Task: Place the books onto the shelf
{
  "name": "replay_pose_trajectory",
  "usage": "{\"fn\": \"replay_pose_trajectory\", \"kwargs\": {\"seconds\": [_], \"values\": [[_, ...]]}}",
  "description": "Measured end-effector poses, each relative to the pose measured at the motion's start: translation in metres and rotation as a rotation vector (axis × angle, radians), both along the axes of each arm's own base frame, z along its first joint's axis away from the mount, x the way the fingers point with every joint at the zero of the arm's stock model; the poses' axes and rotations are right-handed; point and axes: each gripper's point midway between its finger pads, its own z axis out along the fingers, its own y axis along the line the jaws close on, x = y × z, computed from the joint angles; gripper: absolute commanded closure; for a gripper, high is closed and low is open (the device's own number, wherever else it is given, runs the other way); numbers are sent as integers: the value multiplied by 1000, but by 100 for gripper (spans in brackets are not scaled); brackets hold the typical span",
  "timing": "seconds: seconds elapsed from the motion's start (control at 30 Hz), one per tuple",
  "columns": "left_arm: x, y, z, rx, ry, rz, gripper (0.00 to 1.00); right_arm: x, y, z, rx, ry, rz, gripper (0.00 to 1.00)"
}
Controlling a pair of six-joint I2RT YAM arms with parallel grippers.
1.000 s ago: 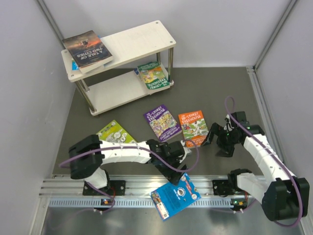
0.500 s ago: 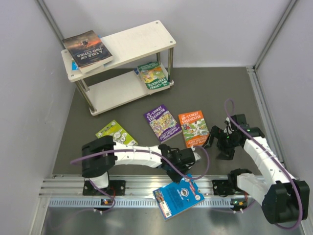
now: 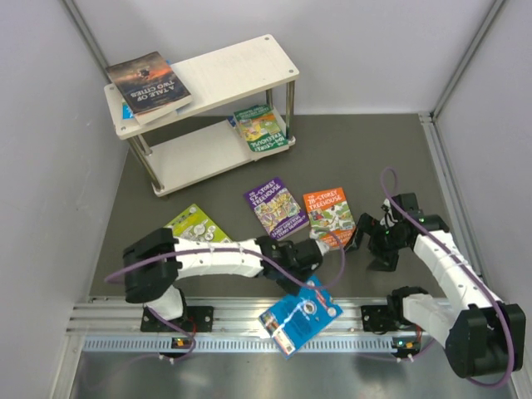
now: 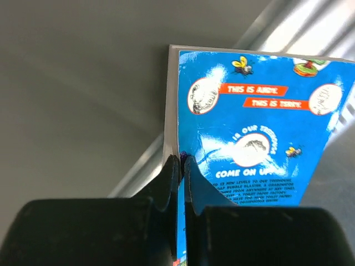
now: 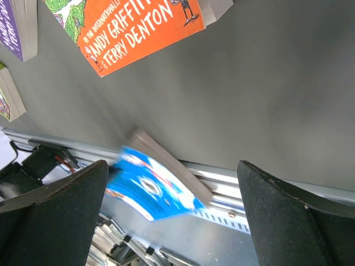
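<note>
The blue book (image 3: 301, 316) still hangs over the metal bar, so my left gripper will next swing it outward and let go of it over the bare tabletop between the lime-green and orange books.
My left gripper (image 3: 298, 289) is shut on a long side of the bright blue book (image 3: 301, 316), holding it over the metal rail at the table's near edge. In the left wrist view the fingertips (image 4: 173, 166) pinch the blue book (image 4: 255, 127) by its edge. My right gripper (image 3: 376, 244) stands open beside the orange book (image 3: 330, 216), holding nothing. A purple book (image 3: 274, 206) and a lime-green book (image 3: 196, 224) lie flat on the table. On the shelf (image 3: 241, 66), a dark book (image 3: 150, 83) lies on the top board and a green book (image 3: 262, 129) on the lower one.
White walls close in the grey table on the left, back and right. The metal rail (image 3: 108, 320) with both arm bases runs along the near edge. In the right wrist view the blue book (image 5: 155, 188) shows blurred between the wide fingers, below the orange book (image 5: 138, 27).
My left gripper has shut on the blue book and drawn it a little toward the table. The right arm has barely moved.
</note>
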Motion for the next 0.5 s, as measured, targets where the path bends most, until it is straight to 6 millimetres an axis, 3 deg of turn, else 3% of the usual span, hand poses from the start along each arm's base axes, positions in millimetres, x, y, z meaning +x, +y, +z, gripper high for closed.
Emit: {"fn": "replay_pose_trajectory", "kwargs": {"seconds": [0.07, 0.27, 0.37, 0.5], "values": [[28, 11, 9, 5, -31, 74, 100, 1, 0, 0, 1, 6, 0, 1], [143, 67, 53, -53, -139, 404, 100, 13, 5, 13, 28, -27, 3, 0], [176, 94, 60, -55, -153, 516, 100, 21, 11, 21, 60, -55, -2, 0], [200, 116, 49, -31, -120, 631, 100, 34, 26, 31, 151, -100, -17, 0]]}}
